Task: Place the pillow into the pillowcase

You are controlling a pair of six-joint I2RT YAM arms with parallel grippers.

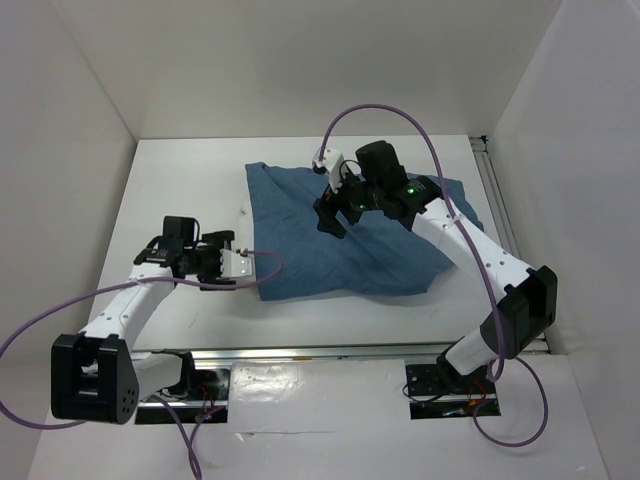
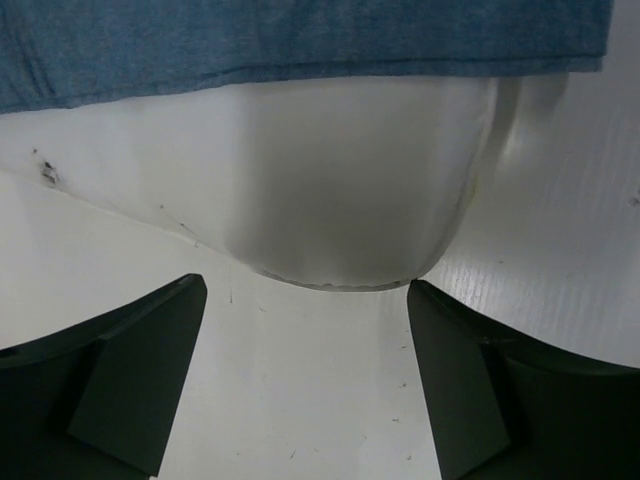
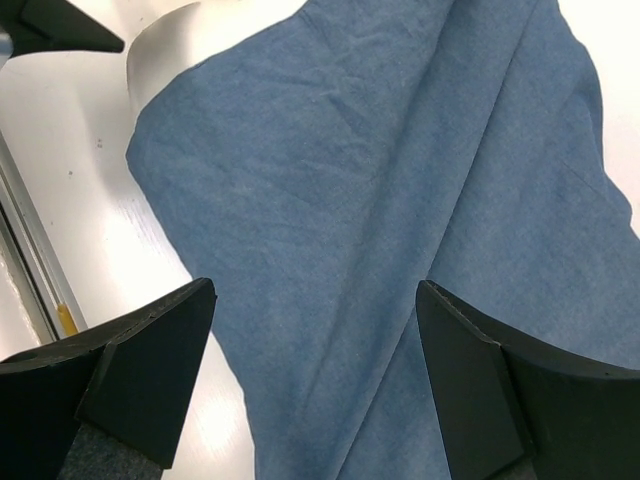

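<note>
The left gripper moves down toward the pillowcase next until its fingers straddle and close on the pillow's pale rounded end (image 2: 340,245), since that end sticks out past the pillowcase.
The denim-blue pillowcase (image 1: 350,235) lies spread on the white table, wrinkled and a little bulged. A pale rounded end of the pillow (image 2: 340,180) sticks out from under its left edge; the rest of the pillow is hidden by the cloth. My left gripper (image 1: 238,263) is low at that edge, open, its fingers (image 2: 150,360) apart just short of the pale end with nothing between them (image 2: 305,290). My right gripper (image 1: 335,215) hovers over the pillowcase's middle (image 3: 380,200), open and empty (image 3: 315,290). The pillow's pale end (image 3: 165,45) also shows in the right wrist view.
White walls close the table in at the left, back and right. A metal rail (image 1: 330,352) runs along the near edge between the arm bases, another (image 1: 495,190) along the right side. Purple cables (image 1: 400,115) loop over both arms.
</note>
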